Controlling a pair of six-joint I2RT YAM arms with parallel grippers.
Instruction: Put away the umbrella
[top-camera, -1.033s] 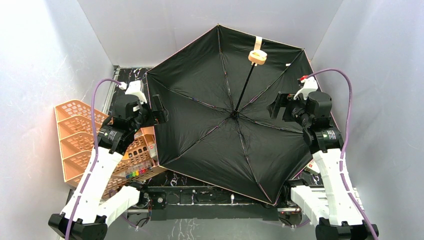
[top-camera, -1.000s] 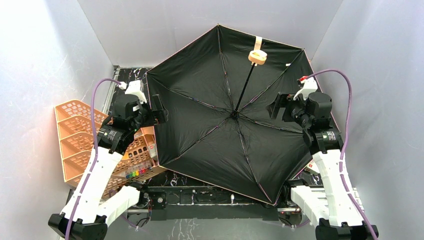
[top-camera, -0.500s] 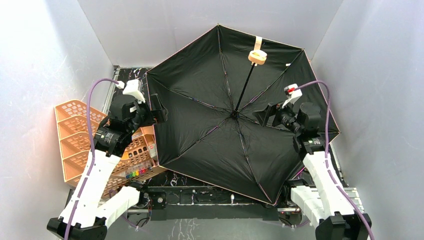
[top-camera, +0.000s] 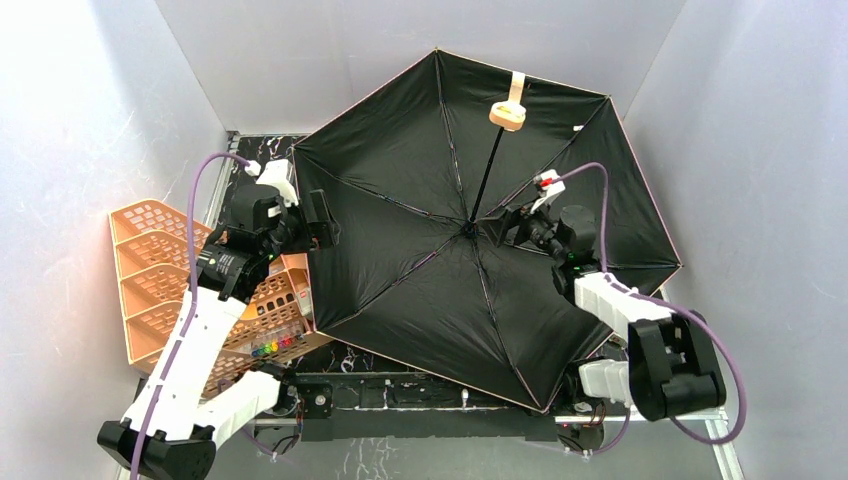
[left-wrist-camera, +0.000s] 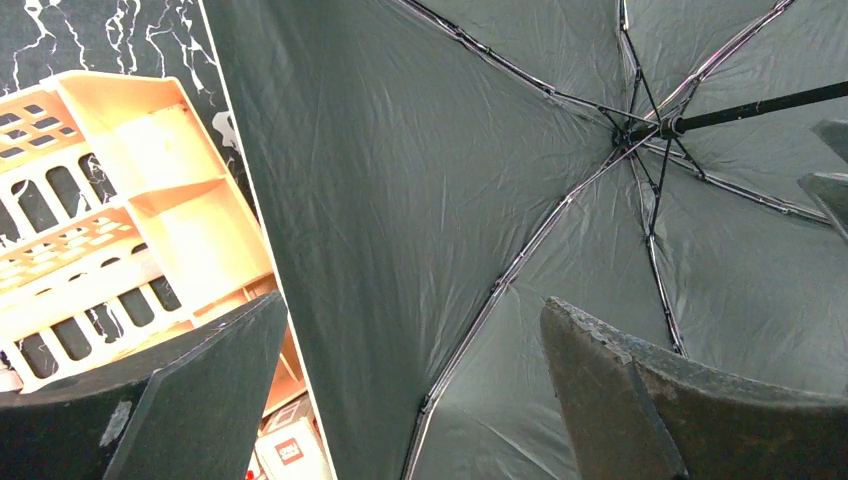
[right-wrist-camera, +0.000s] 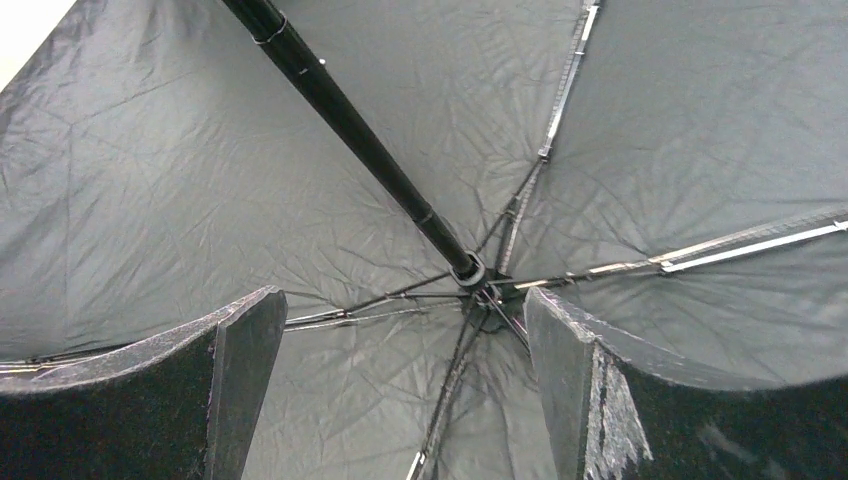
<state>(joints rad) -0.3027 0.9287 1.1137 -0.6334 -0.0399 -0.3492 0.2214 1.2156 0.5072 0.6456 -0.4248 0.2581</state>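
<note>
My right gripper lowers its open fingers to the left in the top view around the foot of the umbrella's stem at the canopy's middle (top-camera: 473, 218) (right-wrist-camera: 470, 270) next.
The umbrella (top-camera: 420, 230) lies open on the table, its black inside facing up, with the black shaft (top-camera: 487, 180) running up to the tan handle (top-camera: 507, 116) and strap. My left gripper (top-camera: 318, 222) is open at the canopy's left edge, which shows between its fingers in the left wrist view (left-wrist-camera: 300, 300). My right gripper (top-camera: 512, 228) is open and empty inside the canopy, just right of the hub (right-wrist-camera: 470, 270). The shaft (right-wrist-camera: 340, 110) rises away from the hub in the right wrist view.
An orange mesh tray rack (top-camera: 155, 270) stands at the left, partly under my left arm and next to the canopy edge; it also shows in the left wrist view (left-wrist-camera: 110, 220). Grey walls close in on three sides. The canopy covers most of the table.
My right arm has swung left and inward, bringing its open gripper from the canopy's right side close to the hub. The left gripper has shifted slightly. The umbrella handle has moved a little left.
</note>
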